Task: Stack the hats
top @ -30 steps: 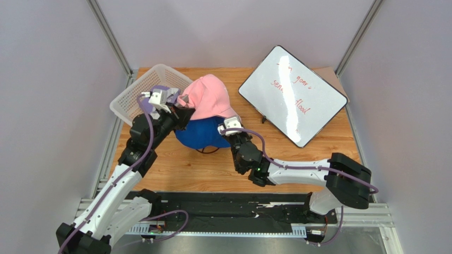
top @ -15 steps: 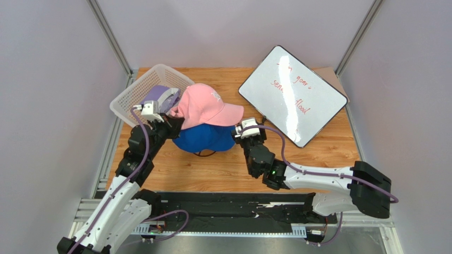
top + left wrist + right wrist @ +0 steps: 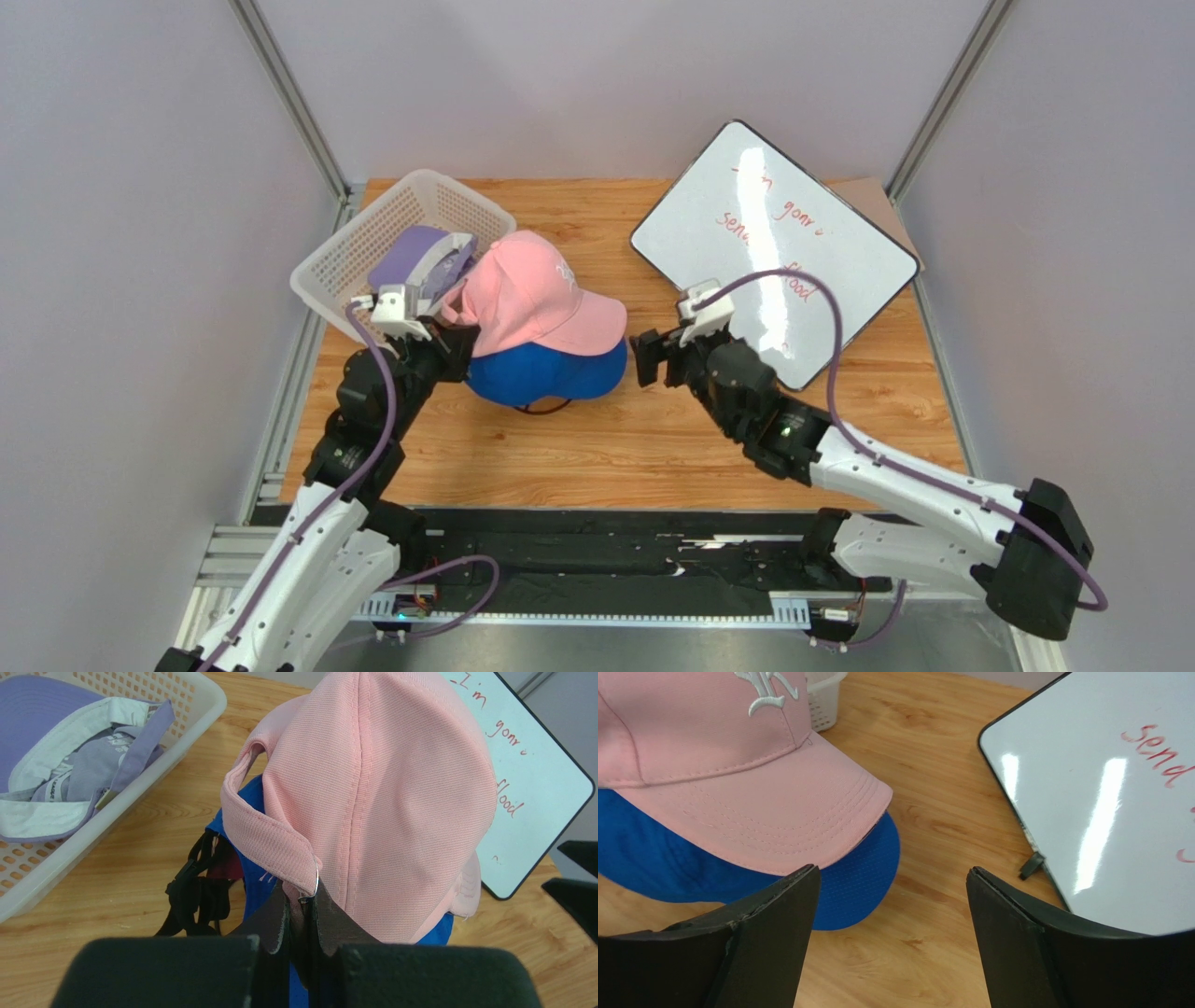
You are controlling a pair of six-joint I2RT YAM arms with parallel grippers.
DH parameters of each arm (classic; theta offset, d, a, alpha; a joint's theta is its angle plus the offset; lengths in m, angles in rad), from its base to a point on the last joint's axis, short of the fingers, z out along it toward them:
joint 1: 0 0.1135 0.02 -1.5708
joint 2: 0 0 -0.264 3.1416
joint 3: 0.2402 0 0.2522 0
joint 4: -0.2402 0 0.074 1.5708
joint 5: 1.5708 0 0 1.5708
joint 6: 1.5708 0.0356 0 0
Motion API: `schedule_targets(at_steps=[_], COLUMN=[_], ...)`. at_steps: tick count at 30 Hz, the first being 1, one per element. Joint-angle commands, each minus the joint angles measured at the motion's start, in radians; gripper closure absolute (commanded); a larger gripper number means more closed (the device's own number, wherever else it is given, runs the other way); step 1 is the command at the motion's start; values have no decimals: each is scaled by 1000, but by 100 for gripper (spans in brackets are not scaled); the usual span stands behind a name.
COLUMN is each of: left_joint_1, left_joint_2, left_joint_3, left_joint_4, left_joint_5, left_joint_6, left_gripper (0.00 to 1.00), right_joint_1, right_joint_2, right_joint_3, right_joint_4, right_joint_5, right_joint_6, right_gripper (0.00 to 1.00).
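Observation:
The blue cap's uncovered near side lies back from my left gripper. My left gripper will pull the pink cap's strap back to cover that side and release it.
A light pink cap [image 3: 533, 294] [image 3: 393, 791] [image 3: 703, 735] sits on top of a royal blue cap [image 3: 540, 375] [image 3: 864, 875] in the middle of the table, with both brims pointing right. My left gripper [image 3: 442, 336] [image 3: 300, 906] is shut on the pink cap's back strap at the stack's left side. My right gripper [image 3: 648, 357] [image 3: 892, 870] hangs open just right of the brims, with the blue brim's edge and bare wood showing between its fingers. A lavender cap [image 3: 421, 256] [image 3: 42, 714] lies in the white basket [image 3: 337, 259] [image 3: 203, 700]. Black straps [image 3: 196, 889] show under the blue cap.
A whiteboard [image 3: 772, 252] [image 3: 1102, 791] with red writing lies tilted at the back right, close behind my right gripper. The basket stands at the back left, against the stack. Grey walls and metal posts border the wooden table.
My right gripper has opened, let go of the pink cap's brim and drawn away to the right. The pink cap has settled lower onto the blue cap. My left gripper stays shut.

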Motion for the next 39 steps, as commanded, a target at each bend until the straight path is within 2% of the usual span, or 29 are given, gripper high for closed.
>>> schedule_targets(at_steps=[1, 3, 7, 9, 13, 20, 26, 34, 37, 39], left_joint_1=[6, 6, 6, 6, 6, 6, 6, 6, 6, 6], left_joint_2=[-6, -4, -24, -30, -30, -49, -58, -57, -57, -57], left_joint_3=[-18, -19, -27, -25, -22, -25, -30, -32, -33, -33], left_joint_4=[-32, -33, -36, -42, -53, -47, -45, -42, -42, -41], left_joint_5=[19, 17, 13, 8, 13, 17, 19, 37, 36, 36], left_joint_6=[38, 40, 41, 40, 37, 38, 38, 40, 41, 41], left_gripper=[100, 100, 100, 100, 100, 100, 100, 100, 100, 100], right_joint_1=[-173, -247, -325, -396, -457, -480, -490, -490, -491, -490], right_joint_2=[-28, -17, 15, 55, 135, 306, 438, 566, 581, 581], right_joint_3=[111, 120, 91, 58, -18, -30, -6, 37, 53, 57], right_joint_4=[-149, -132, -38, 75, 268, 541, 721, 885, 890, 899], right_joint_5=[-512, -665, -816, -911, -981, -1039, -1051, -1064, -1064, -1065], right_joint_6=[293, 403, 572, 717, 865, 1004, 1060, 1094, 1093, 1090], right_gripper=[19, 19, 19, 19, 20, 21, 24, 28, 35, 48])
